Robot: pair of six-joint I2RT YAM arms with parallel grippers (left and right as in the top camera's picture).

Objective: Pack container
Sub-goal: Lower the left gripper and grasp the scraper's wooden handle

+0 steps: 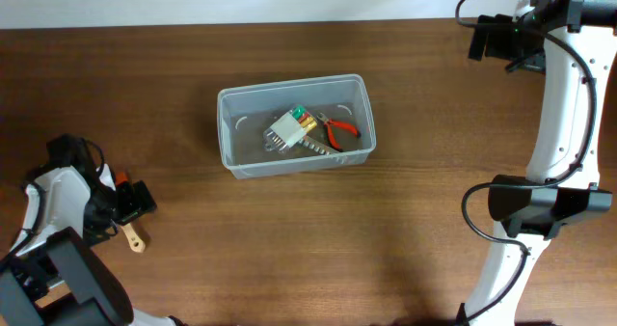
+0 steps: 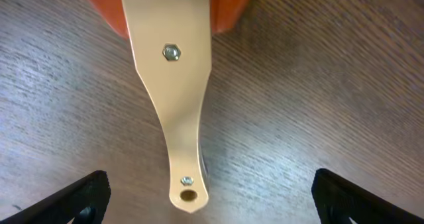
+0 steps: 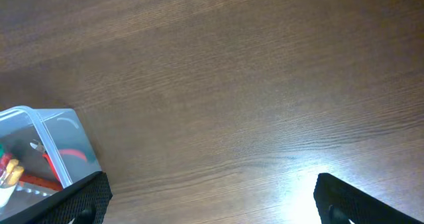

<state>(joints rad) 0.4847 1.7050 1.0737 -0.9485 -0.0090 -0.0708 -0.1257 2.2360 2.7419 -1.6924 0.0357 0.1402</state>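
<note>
I should next move my left gripper down around the handle's narrow middle (image 1: 129, 230) (image 2: 179, 128) and close on it from both sides, because the tan handle is already between my wide-open fingers.
The container (image 1: 359, 87), a clear tub, stands mid-table and holds red-handled pliers (image 1: 341, 129), a white block with green and yellow bits (image 1: 287, 128) and a metal piece. One of its corners (image 3: 46, 128) shows at the lower left of the right wrist view. My left gripper (image 1: 133, 208) hovers open at the lower left, over a tool with a tan wooden handle (image 2: 173, 98) and an orange part (image 2: 228, 5). The handle lies between its wide-apart fingers (image 2: 83, 197) without touching them. My right gripper (image 3: 212, 194) hangs open and empty over bare table at the far right (image 1: 482, 39).
The tan handle's end (image 1: 136, 239) pokes out below the left gripper in the overhead view. The right arm's white links and black base (image 1: 540, 205) stand along the right side. A pale strip runs along the table's far edge (image 1: 241, 3).
</note>
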